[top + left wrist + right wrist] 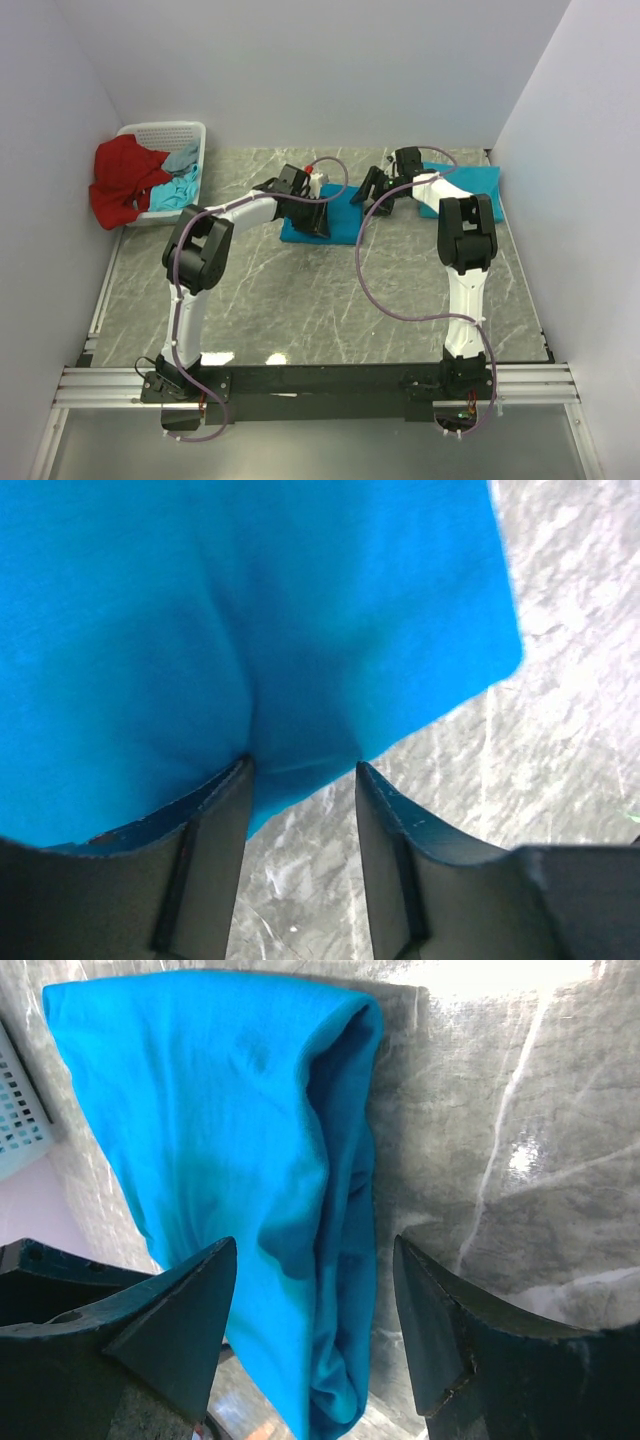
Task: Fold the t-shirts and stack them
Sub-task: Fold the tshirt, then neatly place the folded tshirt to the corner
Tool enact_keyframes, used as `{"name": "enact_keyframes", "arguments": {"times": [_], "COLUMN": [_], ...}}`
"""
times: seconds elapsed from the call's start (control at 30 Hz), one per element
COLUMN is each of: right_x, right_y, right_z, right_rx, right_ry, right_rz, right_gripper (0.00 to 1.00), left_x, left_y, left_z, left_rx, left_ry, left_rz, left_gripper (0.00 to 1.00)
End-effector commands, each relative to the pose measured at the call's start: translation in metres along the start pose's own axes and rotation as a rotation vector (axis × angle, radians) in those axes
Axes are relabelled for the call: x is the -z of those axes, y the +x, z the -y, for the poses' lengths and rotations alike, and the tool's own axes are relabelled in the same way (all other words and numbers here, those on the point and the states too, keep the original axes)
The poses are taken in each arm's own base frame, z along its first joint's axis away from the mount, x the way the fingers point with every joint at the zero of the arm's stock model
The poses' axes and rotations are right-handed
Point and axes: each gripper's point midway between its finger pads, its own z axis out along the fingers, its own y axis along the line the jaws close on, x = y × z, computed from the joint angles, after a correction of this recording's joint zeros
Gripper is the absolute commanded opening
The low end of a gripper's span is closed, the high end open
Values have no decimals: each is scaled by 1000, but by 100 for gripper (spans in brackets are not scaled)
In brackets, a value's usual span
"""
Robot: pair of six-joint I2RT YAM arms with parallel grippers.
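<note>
My right gripper shifts toward my left gripper farther over the shirt's doubled edge point(362, 198) point(328, 1247) next, then closes. Marble shows between that edge and one gripper finger.
A folded teal-blue t-shirt point(335, 222) lies on the marble table between my two grippers. My left gripper point(314, 214) is down on its left part. In the left wrist view the left gripper point(303, 768) has its jaws apart, with both tips pressing into the shirt point(250, 610) near its edge, and the cloth puckers between them. My right gripper point(374, 189) is at the shirt's right edge. In the right wrist view the right gripper point(315, 1250) is partly open and straddles the shirt's doubled edge point(340, 1260) without closing on it. A second folded t-shirt point(470, 185) lies at the back right.
A white basket point(165, 132) stands at the back left corner, and its mesh wall point(20, 1110) also shows in the right wrist view. A red cloth point(120, 185) hangs over its rim beside light teal cloth point(180, 185). White walls enclose the table on three sides.
</note>
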Motion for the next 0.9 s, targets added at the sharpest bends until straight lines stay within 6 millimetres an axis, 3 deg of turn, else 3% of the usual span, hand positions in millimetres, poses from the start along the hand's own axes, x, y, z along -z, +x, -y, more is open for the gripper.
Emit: {"name": "enact_keyframes", "arguments": {"times": [0.0,0.17,0.33,0.47,0.87], "right_x": [-17,-20,-25,-25,-24], "right_y": [30,32,35,34,30], "right_z": [26,24,23,24,28], "right_rx": [-56,-55,-51,-57,-72], "right_ry": [87,89,95,104,148], "right_rz": [-99,-104,-113,-107,-74], "right_gripper": [71,71,71,71,70], "left_x": [36,51,28,0,-38], "left_y": [-40,-65,-62,-46,2], "left_z": [35,54,57,57,40], "left_rx": [-70,-81,-58,-26,1], "left_ry": [64,116,146,159,130], "left_rz": [115,172,143,90,-12], "left_gripper": [52,54,54,53,52]}}
